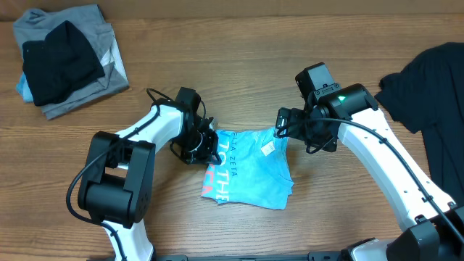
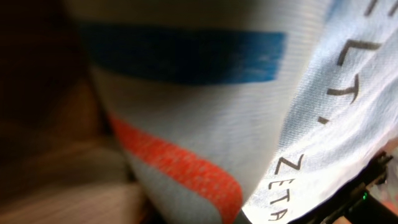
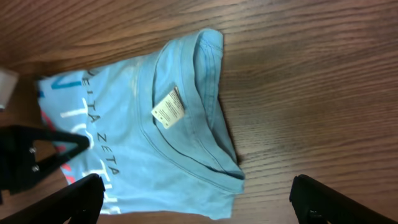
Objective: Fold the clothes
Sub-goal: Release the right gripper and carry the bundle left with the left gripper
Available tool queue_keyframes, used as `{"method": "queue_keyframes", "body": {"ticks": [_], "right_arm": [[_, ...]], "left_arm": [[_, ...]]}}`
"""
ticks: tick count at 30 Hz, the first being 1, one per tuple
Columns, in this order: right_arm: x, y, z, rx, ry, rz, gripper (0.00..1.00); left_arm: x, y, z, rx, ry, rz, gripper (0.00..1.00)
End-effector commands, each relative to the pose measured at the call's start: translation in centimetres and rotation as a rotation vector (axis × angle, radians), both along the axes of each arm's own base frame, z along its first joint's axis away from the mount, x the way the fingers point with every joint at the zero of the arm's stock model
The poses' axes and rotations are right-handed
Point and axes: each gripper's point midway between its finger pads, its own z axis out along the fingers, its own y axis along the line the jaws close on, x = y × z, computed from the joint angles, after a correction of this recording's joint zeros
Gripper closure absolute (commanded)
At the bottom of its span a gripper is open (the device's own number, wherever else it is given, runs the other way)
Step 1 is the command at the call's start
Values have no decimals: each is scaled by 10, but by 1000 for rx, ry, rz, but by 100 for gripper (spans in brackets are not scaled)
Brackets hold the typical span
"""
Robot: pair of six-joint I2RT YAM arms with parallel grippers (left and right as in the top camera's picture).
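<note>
My left gripper lifts the shirt outward and to the left in the overhead view next. It releases the shirt atop the grey and black pile, since the shirt is already folded.
The light blue T-shirt (image 1: 250, 170) lies folded at the table's middle, its dark "ZETA" print and pink-red lettering facing up. My left gripper (image 1: 205, 148) sits at the shirt's left edge and is shut on the cloth. In the left wrist view the shirt (image 2: 205, 112) fills the frame up close and hides the fingers. My right gripper (image 1: 281, 128) hovers open over the shirt's top right corner. In the right wrist view the collar and its white label (image 3: 168, 111) lie below my right gripper (image 3: 199, 196), whose black fingertips (image 3: 81, 199) stand wide apart with nothing between them.
A folded pile of grey and black shirts (image 1: 65, 58) sits at the back left corner. A plain black shirt (image 1: 435, 94) lies spread at the right edge. Bare wooden table (image 1: 239, 72) shows between them. The left arm's black gripper (image 3: 37, 155) shows at the left of the right wrist view.
</note>
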Motion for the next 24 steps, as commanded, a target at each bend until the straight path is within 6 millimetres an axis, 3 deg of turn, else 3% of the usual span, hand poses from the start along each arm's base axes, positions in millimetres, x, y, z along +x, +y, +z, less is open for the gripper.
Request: {"method": "queue_keyframes", "body": {"ticks": [1, 10, 13, 19, 24], "right_arm": [[2, -3, 4, -11, -15, -2, 0], [-2, -10, 2, -48, 1, -7, 0], [-6, -12, 2, -53, 17, -7, 0], [-12, -14, 1, -63, 42, -6, 0], [-18, -16, 0, -72, 64, -6, 0]], "left_arm": [[56, 50, -6, 186, -127, 48, 96], [148, 118, 65, 365, -409, 54, 96], [176, 153, 98, 502, -519, 28, 96], [209, 197, 140, 591, -644, 110, 96], [225, 234, 178, 656, -731, 148, 96]]}}
